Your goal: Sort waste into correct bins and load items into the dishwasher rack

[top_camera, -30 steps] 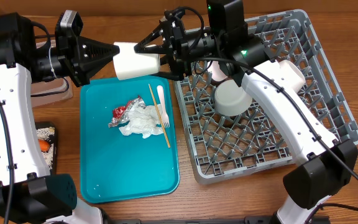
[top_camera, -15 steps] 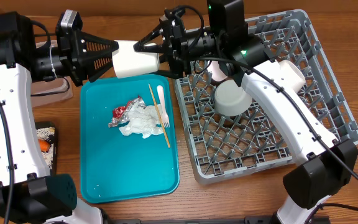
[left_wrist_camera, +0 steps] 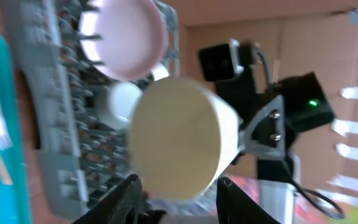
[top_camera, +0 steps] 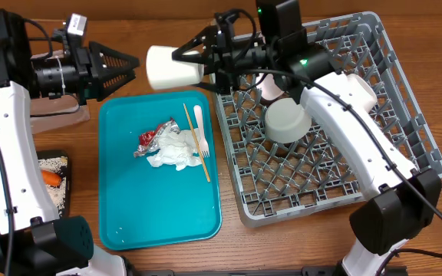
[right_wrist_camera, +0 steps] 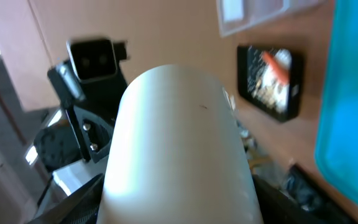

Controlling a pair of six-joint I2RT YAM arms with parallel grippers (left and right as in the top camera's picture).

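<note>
My right gripper swings across to its right in the overhead view next, turns downward, lowers and releases the white cup (top_camera: 169,67) on free dishwasher rack wires below, by the whitish bowl.
My right gripper (top_camera: 199,61) is shut on the white cup (top_camera: 169,67) and holds it on its side in the air above the teal tray's far edge; the cup fills the right wrist view (right_wrist_camera: 179,143). My left gripper (top_camera: 131,66) is open and empty, just left of the cup and apart from it, facing its base (left_wrist_camera: 179,143). The grey dishwasher rack (top_camera: 428,130) holds a grey bowl (top_camera: 286,121), another white cup (top_camera: 359,88) and the pink plate (left_wrist_camera: 129,37). The napkin (top_camera: 175,149), foil wrapper (top_camera: 150,136), wooden stick (top_camera: 198,149) and white fork (top_camera: 200,126) lie on the teal tray (top_camera: 159,207).
The black tray (top_camera: 58,188) with food scraps and the orange carrot (top_camera: 50,178) sits at the left edge. The clear tub (top_camera: 60,116) stands under my left arm. Both arms meet over the table's far side.
My left gripper has let go of the cup and drawn back to the left. My right gripper now holds the cup alone, shifted slightly right and up.
</note>
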